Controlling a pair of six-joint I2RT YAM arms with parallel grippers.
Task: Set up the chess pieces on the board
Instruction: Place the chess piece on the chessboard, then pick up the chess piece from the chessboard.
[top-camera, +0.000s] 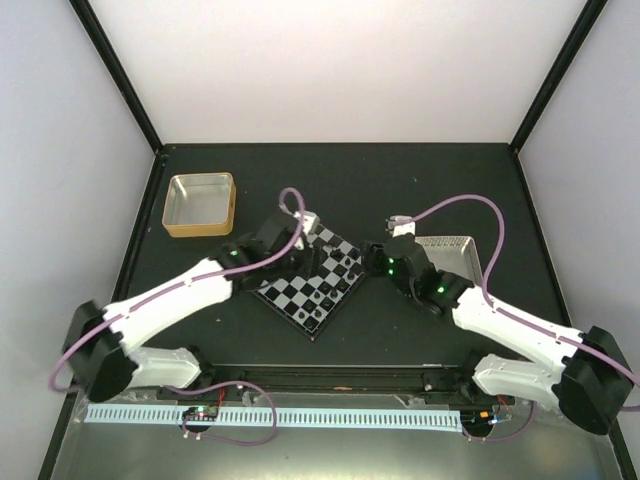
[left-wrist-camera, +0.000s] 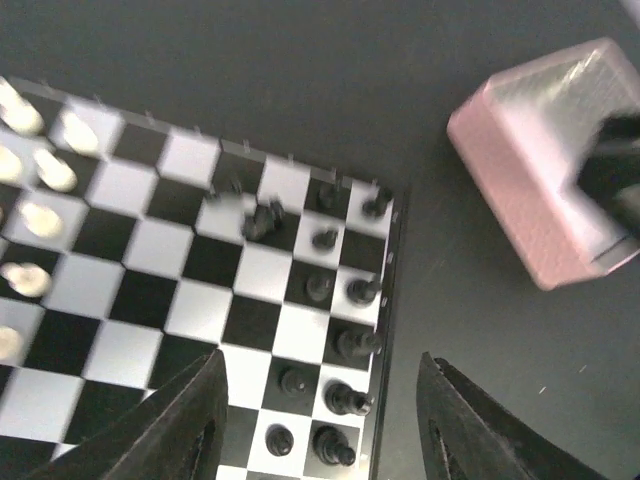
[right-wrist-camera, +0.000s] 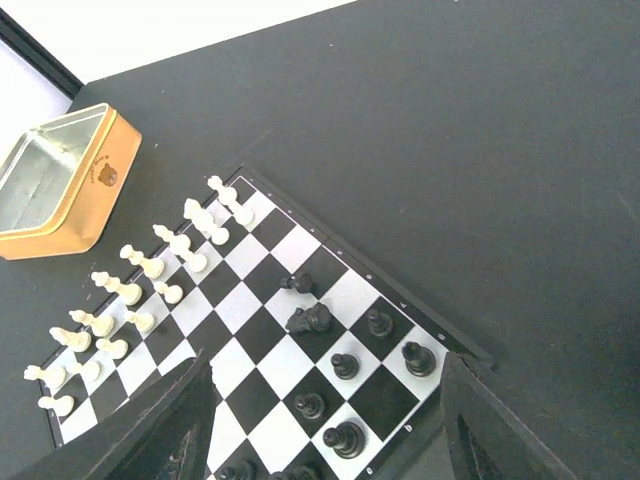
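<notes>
Next, my right gripper moves down and to the left in the top view onto the smaller tipped black piece (top-camera: 331, 248) (right-wrist-camera: 298, 283), since it lies on its side.
The board (top-camera: 300, 300) lies as a diamond between my arms. In the right wrist view white chess pieces (right-wrist-camera: 150, 265) fill two rows along its left side and black chess pieces (right-wrist-camera: 345, 365) stand at its lower right. Two black pieces (right-wrist-camera: 310, 320) lie tipped over near the middle. My left gripper (left-wrist-camera: 322, 358) hovers open over the black pieces (left-wrist-camera: 345, 345) by the board's edge and holds nothing. A blurred black piece (left-wrist-camera: 262, 218) lies further up the board. My right gripper (right-wrist-camera: 325, 365) is open above the black corner, also with nothing in it.
A gold-rimmed tin (top-camera: 200, 205) sits on the dark table at the back left, away from the board. A pink-rimmed metal tray (left-wrist-camera: 550, 170) stands just right of the board, partly under my right arm (top-camera: 500, 320).
</notes>
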